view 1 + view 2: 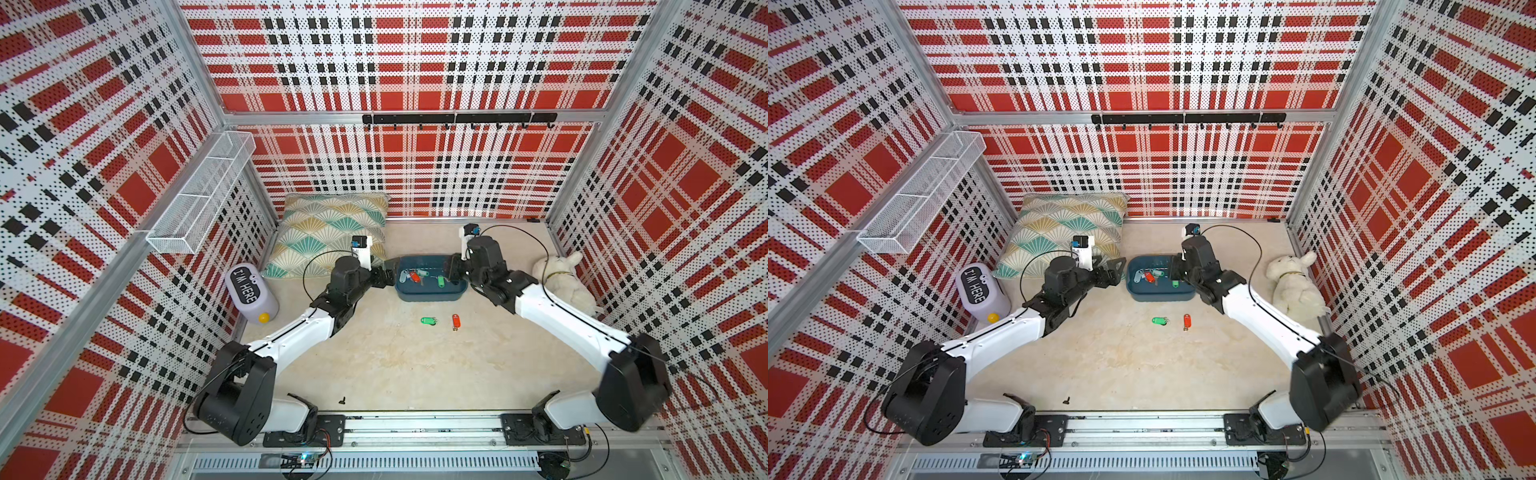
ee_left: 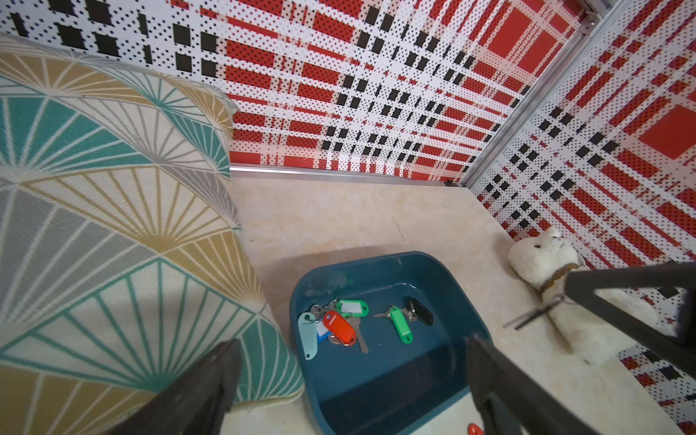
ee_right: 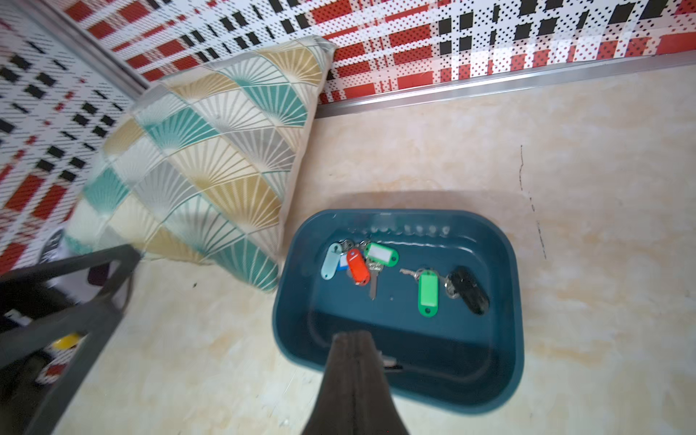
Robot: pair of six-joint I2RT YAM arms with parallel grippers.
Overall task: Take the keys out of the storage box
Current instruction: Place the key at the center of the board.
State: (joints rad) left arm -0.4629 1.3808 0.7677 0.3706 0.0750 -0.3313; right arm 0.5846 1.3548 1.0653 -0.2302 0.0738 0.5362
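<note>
Next, my right gripper moves back and down to release the silver key [image 2: 531,316] on the bare tabletop there, past the red-tagged key.
The teal storage box [image 1: 428,296] [image 1: 1160,296] sits mid-table beside the cushion. Several keys lie inside it, with pale blue [image 2: 307,335], red [image 2: 339,325], green [image 3: 428,292] and black [image 3: 469,290] tags. Two more keys lie on the table in front of the box, one green-tagged [image 1: 429,321] and one red-tagged [image 1: 456,321]. My left gripper [image 2: 352,342] [image 1: 388,272] hangs open at the box's left end with nothing between its fingers. Over the right end, my right gripper [image 3: 352,335] [image 1: 451,270] is shut on a silver key [image 2: 531,316] that sticks out from its tip; its tag is hidden.
A fan-patterned cushion [image 1: 328,232] leans at the back left, touching the box. A white plush toy [image 1: 565,278] lies by the right wall and a purple "I'M HERE" container [image 1: 251,297] by the left. A wire basket [image 1: 199,199] and hook rail [image 1: 457,118] hang on the walls.
</note>
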